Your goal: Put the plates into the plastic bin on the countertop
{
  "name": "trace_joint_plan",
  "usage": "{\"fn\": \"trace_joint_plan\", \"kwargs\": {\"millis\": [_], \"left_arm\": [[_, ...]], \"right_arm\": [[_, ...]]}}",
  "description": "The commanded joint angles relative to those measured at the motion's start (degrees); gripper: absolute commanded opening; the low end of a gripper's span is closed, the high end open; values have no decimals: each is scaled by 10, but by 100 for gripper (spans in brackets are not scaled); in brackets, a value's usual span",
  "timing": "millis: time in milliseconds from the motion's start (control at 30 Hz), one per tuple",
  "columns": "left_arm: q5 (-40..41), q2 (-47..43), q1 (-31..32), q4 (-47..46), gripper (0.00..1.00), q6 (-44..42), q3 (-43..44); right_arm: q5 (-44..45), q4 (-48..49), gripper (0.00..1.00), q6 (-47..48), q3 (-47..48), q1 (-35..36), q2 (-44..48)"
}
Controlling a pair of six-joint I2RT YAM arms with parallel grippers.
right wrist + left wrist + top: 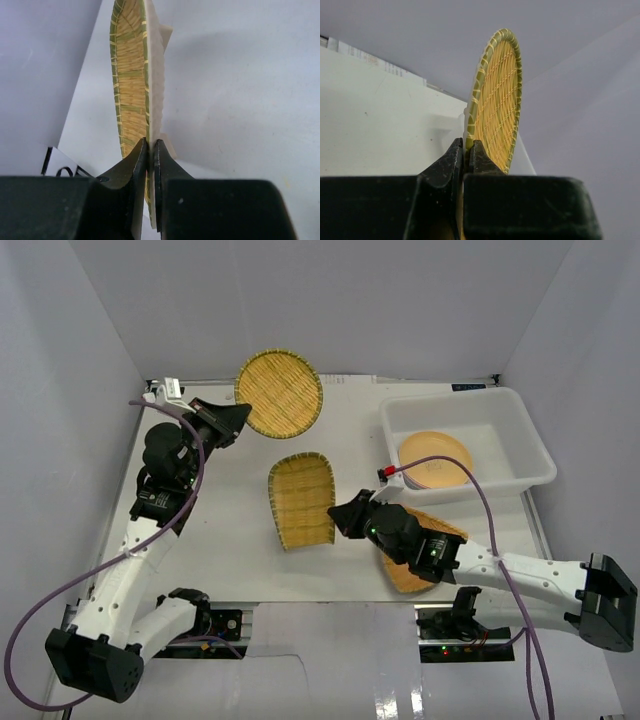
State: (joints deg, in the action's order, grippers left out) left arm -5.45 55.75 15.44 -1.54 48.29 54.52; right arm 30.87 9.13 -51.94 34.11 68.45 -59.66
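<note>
I need to lift my right gripper next over the raised side of the bin (530, 455), to the right in the top view. Then I need to lower it and release above the orange-yellow plate.
My left gripper (238, 422) is shut on the rim of the round woven tray (280, 392) and holds it up at the back left of the countertop (230, 540). In the left wrist view the gripper (467, 150) pinches that tray (495, 100) at its green-bound edge. My right gripper (342, 515) is shut on the right edge of the scoop-shaped woven tray (302, 498) at the middle; the right wrist view shows the gripper (151, 145) clamped on its rim (131, 75). The plastic bin (530, 455) at the back right holds stacked plates, the orange-yellow one (435, 455) on top. The fan-shaped tray (452, 533) lies under my right arm.
Pale grey walls close in the countertop at the left, back and right. A red-tipped cable (400, 470) runs from the right arm past the bin's near wall. The bin's rim stands higher than the tabletop.
</note>
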Motion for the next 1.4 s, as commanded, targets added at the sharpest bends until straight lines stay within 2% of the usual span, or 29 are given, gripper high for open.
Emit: {"fn": "trace_joint_plan", "kwargs": {"millis": [0, 133, 367, 400, 433, 467, 533, 567, 633, 667, 767, 933, 1067, 1100, 1133, 1167, 1200, 1267, 1300, 1367], "left_arm": [[-14, -26, -3, -2, 0, 0, 30], [-38, -25, -3, -9, 0, 13, 32], [-145, 6, -3, -45, 0, 61, 57], [-158, 12, -3, -53, 0, 69, 57], [-185, 28, -2, -68, 0, 82, 58], [-195, 37, -1, -73, 0, 87, 59], [-209, 62, 5, -85, 0, 94, 62], [-213, 70, 7, -87, 0, 94, 63], [-218, 89, 21, -89, 0, 88, 76], [-214, 109, 29, -89, 0, 86, 81], [-198, 157, 72, -89, 0, 62, 109], [-163, 247, 143, -80, 0, 36, 163], [-141, 322, 163, -76, 0, 25, 209], [-132, 334, 170, -73, 0, 19, 221], [-120, 356, 173, -72, 0, 18, 226], [-116, 367, 174, -72, 0, 19, 232], [-111, 390, 180, -72, 0, 21, 245], [-105, 412, 189, -71, 0, 21, 262], [-94, 435, 201, -66, 0, 15, 283], [-81, 466, 222, -45, 0, 4, 319]], "right_arm": [[11, 39, 8, 50, 44, -50, 38], [9, 22, 8, 73, 64, -107, 76], [-5, -18, 8, 134, 117, -288, 126], [-15, -23, 8, 138, 120, -339, 126], [-41, -24, 8, 133, 122, -369, 126], [-67, -27, 8, 125, 121, -434, 125], [-144, -28, 8, 107, 115, -498, 121], [-156, -28, 8, 95, 112, -552, 114], [-198, -28, 8, 84, 93, -606, 104], [-213, -27, 8, 71, 85, -655, 90], [-292, -8, 8, 54, 46, -738, 58], [-390, 28, 8, 39, 5, -776, -6], [-403, 36, 8, 40, -3, -785, -39], [-404, 35, 13, 40, -1, -784, -38], [-401, 34, 39, 41, 2, -785, -34], [-401, 23, 53, 46, 5, -784, -31], [-403, 8, 76, 52, 27, -785, -29], [-401, -24, 94, 72, 57, -785, -27], [-397, -51, 98, 76, 83, -785, -19], [-381, -68, 95, 79, 103, -785, -1]]}}
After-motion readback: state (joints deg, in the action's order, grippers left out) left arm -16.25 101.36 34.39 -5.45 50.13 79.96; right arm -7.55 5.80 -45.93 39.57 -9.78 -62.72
